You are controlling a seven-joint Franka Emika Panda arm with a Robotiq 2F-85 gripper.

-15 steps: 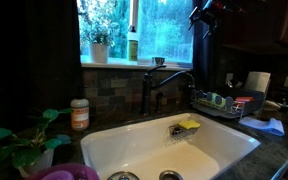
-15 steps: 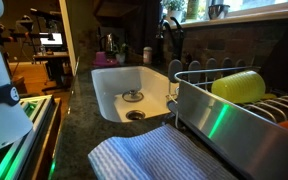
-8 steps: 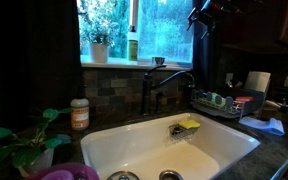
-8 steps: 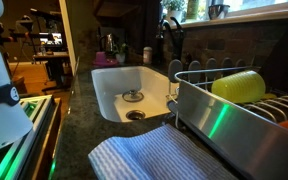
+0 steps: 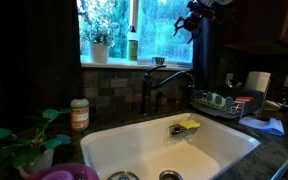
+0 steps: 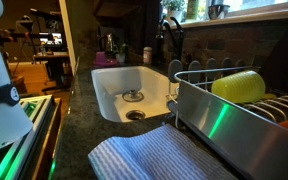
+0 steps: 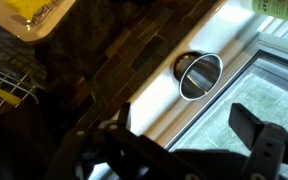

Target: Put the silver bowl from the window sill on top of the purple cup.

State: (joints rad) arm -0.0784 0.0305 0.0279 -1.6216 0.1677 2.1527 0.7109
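Observation:
The bowl stands upright, and its rim nearest my fingers is free. My open gripper should move down and across toward the green bottle, onto that part of the bowl's rim.
The silver bowl (image 5: 159, 61) stands upright on the window sill (image 5: 112, 65), by the bright pane; it also shows at the top of an exterior view (image 6: 217, 11). In the wrist view the bowl (image 7: 198, 75) sits on the pale sill (image 7: 149, 112), ahead of my gripper (image 7: 184, 140). The gripper's dark fingers (image 7: 256, 138) stand wide apart and open, with nothing between them. From outside, the gripper (image 5: 189, 22) hangs high in front of the window, up and to the right of the bowl. The purple cup shows beyond the sink.
A dark faucet (image 5: 149, 90) rises between the sill and the white sink (image 5: 174, 150). A green bottle (image 5: 132, 45) and a potted plant (image 5: 98, 45) share the sill. An orange-labelled bottle (image 5: 79, 113), a dish rack (image 5: 219, 103) and a blue cloth (image 5: 267, 126) stand on the counter.
My gripper has shifted left and slightly down in front of the window, closer to the bowl. Its jaws stay open. Nothing else has moved.

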